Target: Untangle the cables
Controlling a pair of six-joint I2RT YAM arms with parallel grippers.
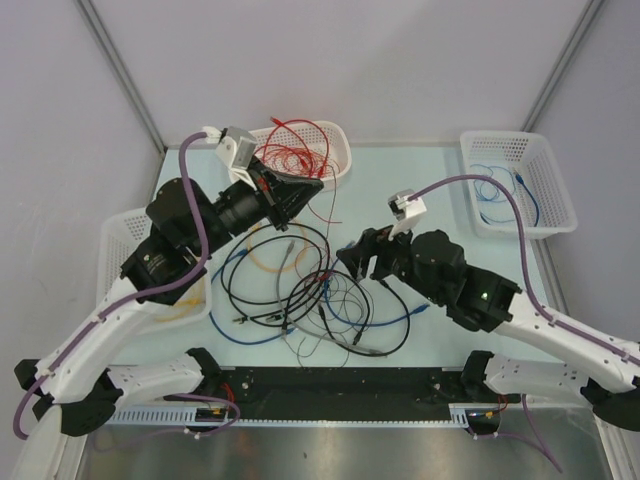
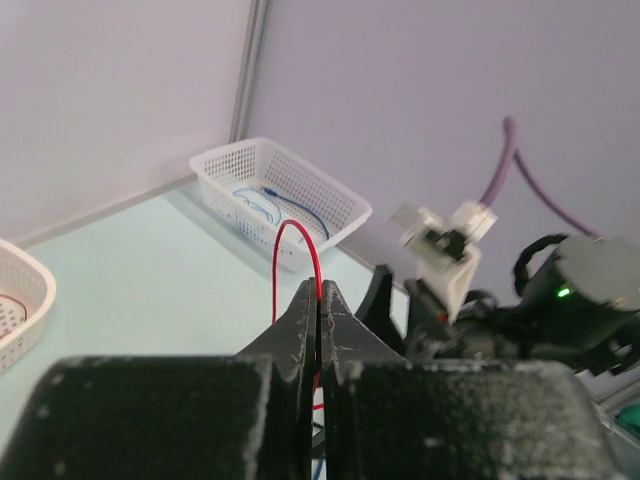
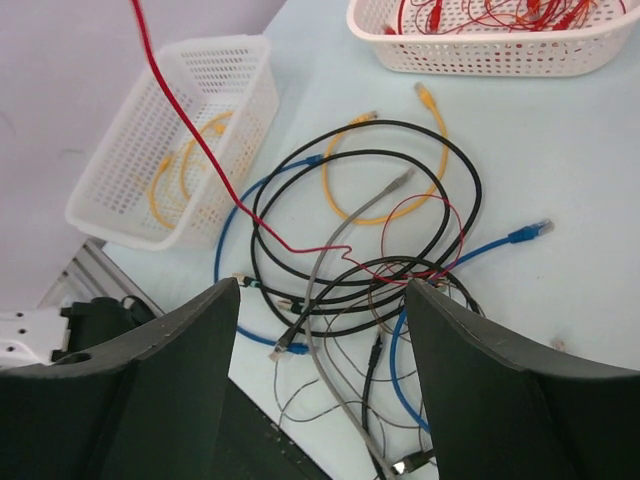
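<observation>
The hanging red cable is next for my right gripper, which will move away from my base to it and then close on the cable's slanting part.
A tangle of black, blue, grey, yellow and red cables lies on the table's near middle; it also shows in the right wrist view. My left gripper is raised above the table, in front of the back basket. It is shut on a thin red cable, which loops up out of the closed jaws. That red cable hangs slack, slanting down into the tangle with bends near its lower end. My right gripper hangs open and empty over the tangle's right side, its jaws wide apart.
A white basket with red cables stands at the back middle. A basket with blue cables is at the right. A basket with yellow cables is at the left. A black rail runs along the near edge.
</observation>
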